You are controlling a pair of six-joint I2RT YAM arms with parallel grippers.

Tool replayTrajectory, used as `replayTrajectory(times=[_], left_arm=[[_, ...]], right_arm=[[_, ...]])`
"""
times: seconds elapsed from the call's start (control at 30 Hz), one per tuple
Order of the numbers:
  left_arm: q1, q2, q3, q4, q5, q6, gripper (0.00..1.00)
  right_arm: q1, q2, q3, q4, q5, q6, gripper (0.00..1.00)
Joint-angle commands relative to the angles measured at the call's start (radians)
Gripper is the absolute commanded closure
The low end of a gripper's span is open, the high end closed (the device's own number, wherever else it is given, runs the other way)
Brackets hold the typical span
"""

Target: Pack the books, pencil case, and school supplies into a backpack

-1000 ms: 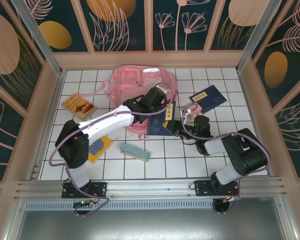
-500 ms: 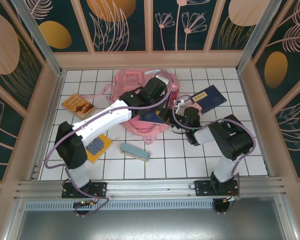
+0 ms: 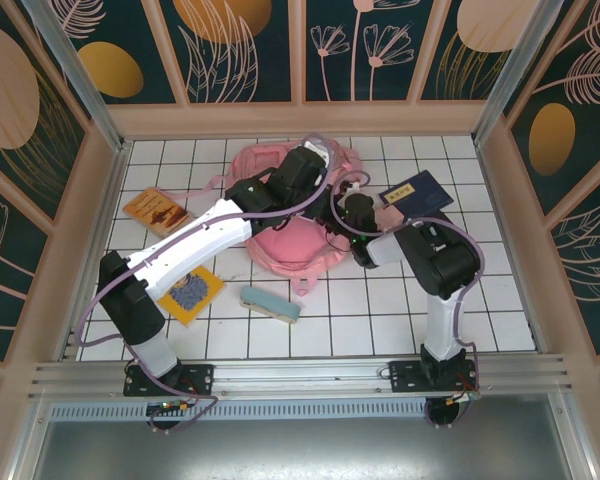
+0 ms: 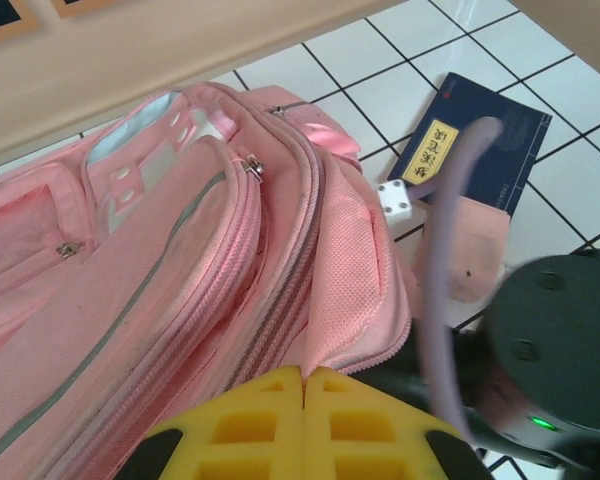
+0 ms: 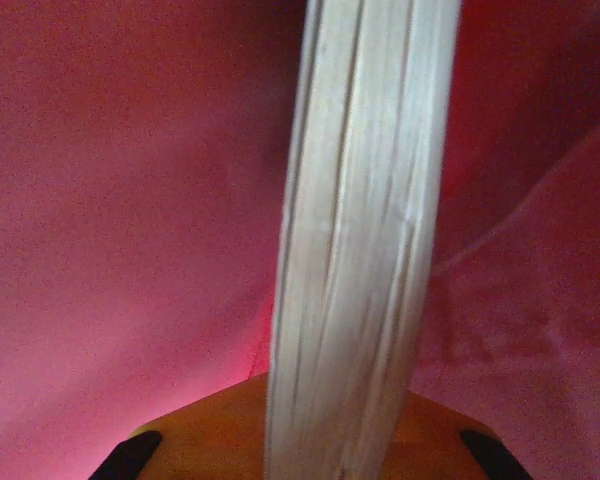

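Next, my right gripper stays inside the backpack (image 3: 292, 243) (image 5: 470, 170) and spreads its fingers to release the book there, as red-pink lining lies all around the book's pale page edge.
The pink backpack (image 3: 292, 243) lies at the back middle of the table. My left gripper (image 4: 305, 385) is shut on the fabric edge of the backpack (image 4: 180, 250) at its opening. My right gripper (image 5: 355, 430) is inside the backpack, shut on the navy book (image 5: 365, 230) seen by its pale page edge, with red-pink lining all around. Another navy book (image 3: 417, 195) lies to the right of the backpack, with the small pink school supplies (image 4: 470, 250) beside it. An orange book (image 3: 158, 211), a yellow book (image 3: 192, 293) and the blue-teal pencil case (image 3: 270, 303) lie on the tiles.
The right arm (image 4: 540, 350) and a purple cable (image 4: 445, 250) cross just right of the backpack's opening. Wooden walls (image 3: 110, 190) close the tiled table (image 3: 480, 300) at the back and sides. Open tiles lie at the front right.
My right gripper has carried the navy book into the backpack's opening. The left arm has risen with the fabric edge.
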Motion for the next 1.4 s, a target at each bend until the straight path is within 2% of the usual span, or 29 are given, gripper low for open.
replayTrajectory(times=[0.0, 0.23, 0.27, 0.3, 0.4, 0.5, 0.57, 0.87, 0.93, 0.97, 1.2, 1.37], left_arm=[[-0.005, -0.051, 0.033, 0.08, 0.03, -0.023, 1.0], [-0.006, -0.055, 0.029, 0.081, 0.026, -0.025, 1.0], [-0.006, -0.055, 0.027, 0.082, 0.021, -0.024, 1.0], [-0.005, -0.054, 0.025, 0.082, 0.012, -0.023, 1.0], [-0.005, -0.055, 0.018, 0.087, -0.017, -0.017, 1.0], [-0.004, -0.054, 0.01, 0.1, -0.056, -0.012, 1.0], [-0.003, -0.048, 0.008, 0.109, -0.074, -0.006, 1.0], [0.037, -0.023, -0.005, 0.138, -0.102, -0.038, 1.0], [0.044, -0.022, -0.007, 0.141, -0.106, -0.04, 1.0], [0.047, -0.018, -0.006, 0.142, -0.104, -0.041, 1.0], [0.07, 0.007, -0.008, 0.156, -0.104, -0.043, 1.0], [0.082, 0.026, -0.019, 0.162, -0.098, -0.045, 1.0]], right_arm=[[0.018, 0.05, 0.096, 0.004, 0.114, 0.045, 1.0], [0.029, 0.185, 0.312, -0.11, 0.132, 0.049, 1.0], [0.028, 0.2, 0.343, -0.143, 0.125, 0.046, 0.93], [0.026, 0.209, 0.364, -0.158, 0.114, 0.043, 0.76], [0.026, 0.199, 0.354, -0.145, 0.085, 0.031, 0.46], [0.026, 0.143, 0.293, -0.138, 0.089, 0.011, 0.32], [0.025, 0.107, 0.242, -0.127, 0.097, 0.014, 0.27], [0.027, -0.041, 0.041, -0.056, 0.081, 0.056, 0.24], [0.028, -0.078, -0.002, -0.053, 0.085, 0.065, 0.11], [0.028, -0.103, -0.029, -0.052, 0.085, 0.07, 0.11], [0.039, -0.268, -0.204, -0.044, 0.085, 0.075, 0.12], [0.041, -0.445, -0.349, -0.09, 0.068, 0.041, 0.16]])
